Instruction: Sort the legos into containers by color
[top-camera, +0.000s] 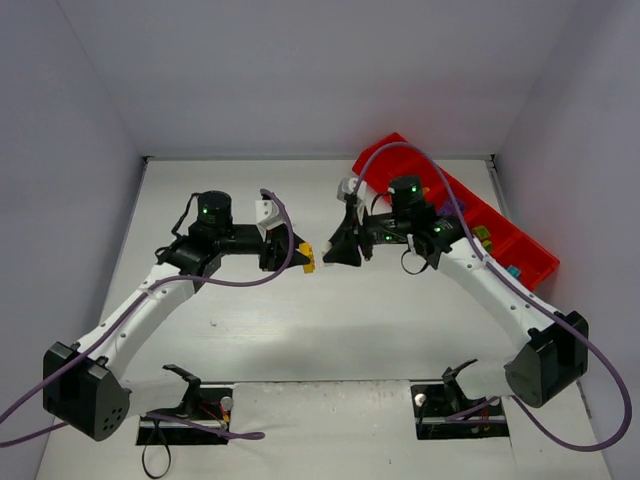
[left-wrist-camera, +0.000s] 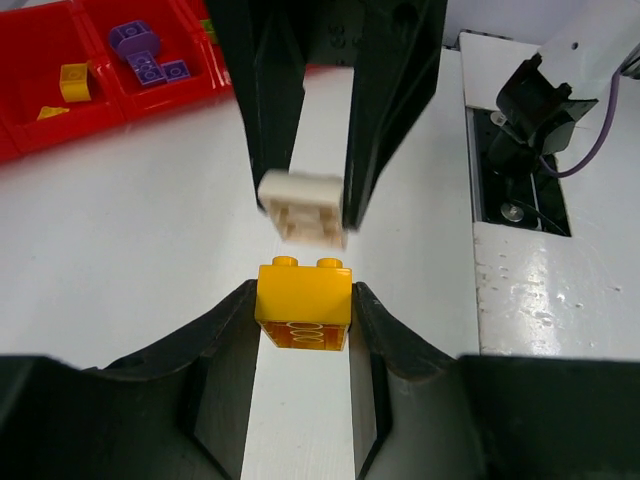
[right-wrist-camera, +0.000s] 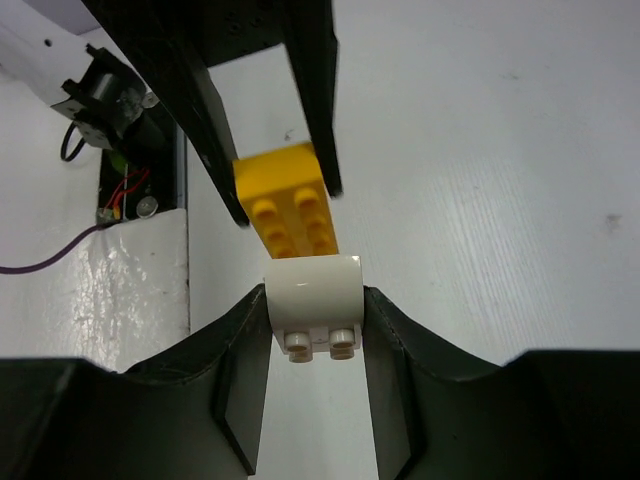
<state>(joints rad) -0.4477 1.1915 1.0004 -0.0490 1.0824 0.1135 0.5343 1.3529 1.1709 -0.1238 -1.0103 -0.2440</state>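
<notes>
My right gripper carries the white lego (right-wrist-camera: 313, 300) outward next, to its right in the top view, over the tray's empty far section, and lets go.
A yellow lego (left-wrist-camera: 303, 305) sits pinched between the fingers of my left gripper (left-wrist-camera: 303, 312), held above the white table. Just beyond it is a white lego (right-wrist-camera: 313, 300), with my right gripper (right-wrist-camera: 314, 312) shut on its sides. The two bricks nearly touch, a small gap showing between them. From above, the left gripper (top-camera: 298, 256) and right gripper (top-camera: 336, 250) meet tip to tip at the table's middle, the yellow lego (top-camera: 308, 260) between them. The red tray of containers (top-camera: 535, 268) lies at the far right, with purple legos (left-wrist-camera: 145, 55) and a yellow piece (left-wrist-camera: 73, 80) in its compartments.
White walls close in the table on the left, back and right. Two black mounting plates with brackets (top-camera: 185, 412) (top-camera: 460, 408) and loose purple cables sit at the near edge. The tray runs diagonally behind the right arm (top-camera: 480, 275).
</notes>
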